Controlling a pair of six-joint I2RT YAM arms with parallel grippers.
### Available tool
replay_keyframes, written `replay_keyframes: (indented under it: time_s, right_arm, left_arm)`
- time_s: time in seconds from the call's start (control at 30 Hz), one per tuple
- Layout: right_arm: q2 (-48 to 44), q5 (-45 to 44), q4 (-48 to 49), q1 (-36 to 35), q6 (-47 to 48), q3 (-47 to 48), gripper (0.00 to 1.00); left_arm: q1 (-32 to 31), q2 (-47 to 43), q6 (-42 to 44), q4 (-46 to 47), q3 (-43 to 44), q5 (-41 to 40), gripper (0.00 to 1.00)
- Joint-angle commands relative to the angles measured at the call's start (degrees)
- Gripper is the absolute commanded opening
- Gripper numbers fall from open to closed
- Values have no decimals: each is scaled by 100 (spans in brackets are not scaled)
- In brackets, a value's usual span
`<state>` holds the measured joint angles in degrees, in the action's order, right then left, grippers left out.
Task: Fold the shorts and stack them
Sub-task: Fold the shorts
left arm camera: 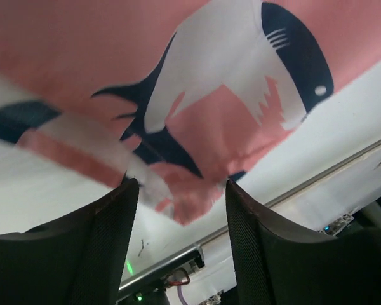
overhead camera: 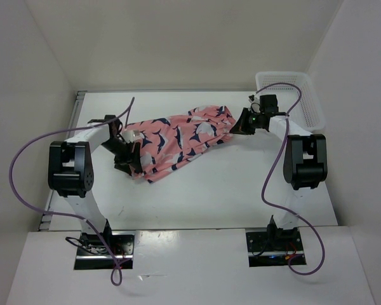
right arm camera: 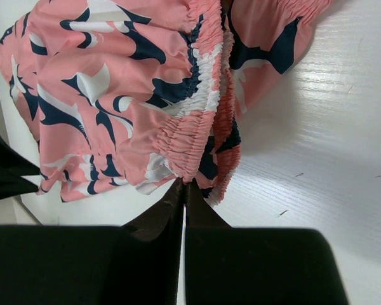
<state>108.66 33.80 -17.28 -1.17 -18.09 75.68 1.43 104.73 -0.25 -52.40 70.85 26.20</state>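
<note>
The loose near corner of the shorts is lying unpinched between the open fingers, so the left gripper will next go down over that corner and close its fingers there.
The coral-pink shorts (overhead camera: 178, 140) with navy and white shapes lie stretched across the table between my two grippers. My right gripper (right arm camera: 184, 183) is shut on the gathered elastic waistband of the shorts (right arm camera: 114, 82), at their right end (overhead camera: 237, 127). My left gripper (overhead camera: 132, 154) is at the shorts' left end. In the left wrist view its fingers (left arm camera: 108, 235) stand well apart, and a corner of the shorts (left arm camera: 228, 95) hangs loose just at the tips (left arm camera: 182, 187), unpinched.
A white mesh basket (overhead camera: 280, 75) stands at the back right corner, just behind the right arm. The white table (overhead camera: 209, 190) ends at walls on the back and both sides. Purple cables loop from both arms.
</note>
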Motion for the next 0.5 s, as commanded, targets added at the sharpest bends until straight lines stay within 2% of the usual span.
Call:
replay_keyframes:
  time_s: [0.0, 0.07, 0.23, 0.27, 0.37, 0.4, 0.47]
  right_arm:
    - [-152, 4, 23, 55, 68, 149, 0]
    - [-152, 4, 23, 55, 68, 96, 0]
    - [-152, 56, 23, 55, 68, 96, 0]
    - [-152, 56, 23, 55, 68, 96, 0]
    - [-152, 56, 23, 55, 68, 148, 0]
    - [-152, 56, 23, 55, 68, 149, 0]
    - [-152, 56, 23, 55, 68, 201, 0]
  left_arm:
    - [-143, 250, 25, 222, -150, -177, 64]
    - [-205, 311, 25, 222, -150, -63, 62]
    - [-310, 417, 25, 91, -37, 403, 36]
    - [-310, 495, 25, 90, 16, 404, 26]
    - [-310, 627, 25, -112, 69, 632, 11]
    - [-310, 628, 25, -173, 69, 632, 1]
    - [-310, 576, 25, -174, 122, 781, 0]
